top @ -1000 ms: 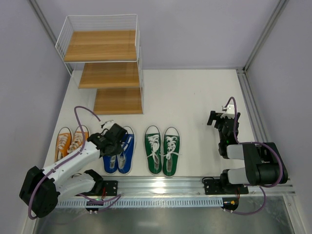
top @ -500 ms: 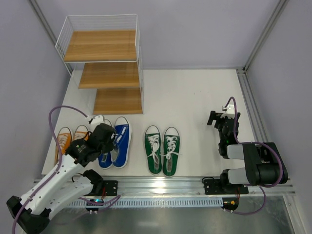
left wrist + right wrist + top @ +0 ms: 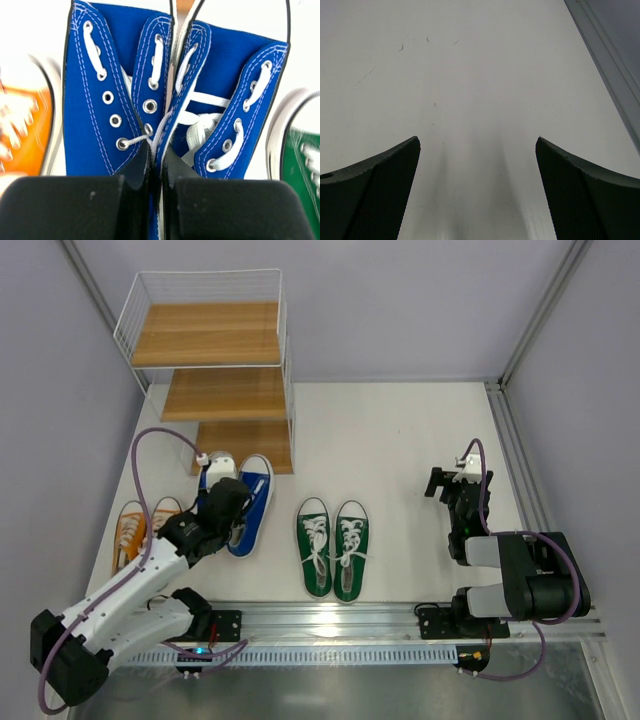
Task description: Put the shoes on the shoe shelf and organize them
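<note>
My left gripper carries the blue shoes outward, toes first, onto the lowest board of the shelf (image 3: pixel 242 447) (image 3: pixel 185 5) next and lets go of them there, since that board is bare.
My left gripper (image 3: pixel 224 502) is shut on the inner sides of the two blue shoes (image 3: pixel 248 502), pinched together; in the left wrist view the blue pair (image 3: pixel 120 90) fills the frame above the fingers (image 3: pixel 137 170). The pair is held just in front of the lowest board of the shoe shelf (image 3: pixel 242 447). The orange shoes (image 3: pixel 130 532) lie at the left, partly hidden by my left arm. The green shoes (image 3: pixel 333 546) lie side by side in the middle. My right gripper (image 3: pixel 447 483) is open and empty over bare table at the right (image 3: pixel 477 150).
The shelf's upper boards (image 3: pixel 208 333) stand against the back left wall. A metal rail (image 3: pixel 340 618) runs along the near edge. Side walls close in left and right.
My left arm has carried the blue pair away from the near row toward the shelf's lowest board. The right arm has not moved.
</note>
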Motion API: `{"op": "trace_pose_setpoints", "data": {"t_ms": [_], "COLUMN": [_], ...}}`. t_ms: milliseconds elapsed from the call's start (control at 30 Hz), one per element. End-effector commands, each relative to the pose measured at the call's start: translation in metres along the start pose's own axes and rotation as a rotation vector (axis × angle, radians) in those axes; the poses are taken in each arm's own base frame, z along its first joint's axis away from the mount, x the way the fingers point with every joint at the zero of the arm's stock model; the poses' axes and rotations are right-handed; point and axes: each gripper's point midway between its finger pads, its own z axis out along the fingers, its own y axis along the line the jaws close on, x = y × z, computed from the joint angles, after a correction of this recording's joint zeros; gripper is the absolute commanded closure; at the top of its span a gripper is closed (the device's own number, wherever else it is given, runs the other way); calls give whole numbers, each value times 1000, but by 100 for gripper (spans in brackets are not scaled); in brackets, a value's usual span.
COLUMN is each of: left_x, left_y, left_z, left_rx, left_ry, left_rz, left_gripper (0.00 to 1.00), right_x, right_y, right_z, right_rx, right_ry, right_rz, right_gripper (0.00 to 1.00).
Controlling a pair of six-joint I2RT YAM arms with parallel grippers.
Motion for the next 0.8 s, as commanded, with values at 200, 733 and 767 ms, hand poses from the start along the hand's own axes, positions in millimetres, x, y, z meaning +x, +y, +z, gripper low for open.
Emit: {"op": "trace_pose_setpoints", "data": {"t_ms": [200,733,767], "left_x": [-103,-141,-142], "left_y": [-25,-9,-11], "left_z": [34,97,102], "left_rx": [-3,-22,-16], "left_ry": [-414,-516,-525], "left_rz": [-49,-172,-176], "left_gripper": [100,100,100], "right_x": [-30,-29,-30], "right_y": [1,1,1], "right_z": [7,7,7], "right_rx": [-4,-3,-3], "right_ry": [-104,-103,-104], "right_rz": [18,18,18], "right_gripper": [3,3,3]}}
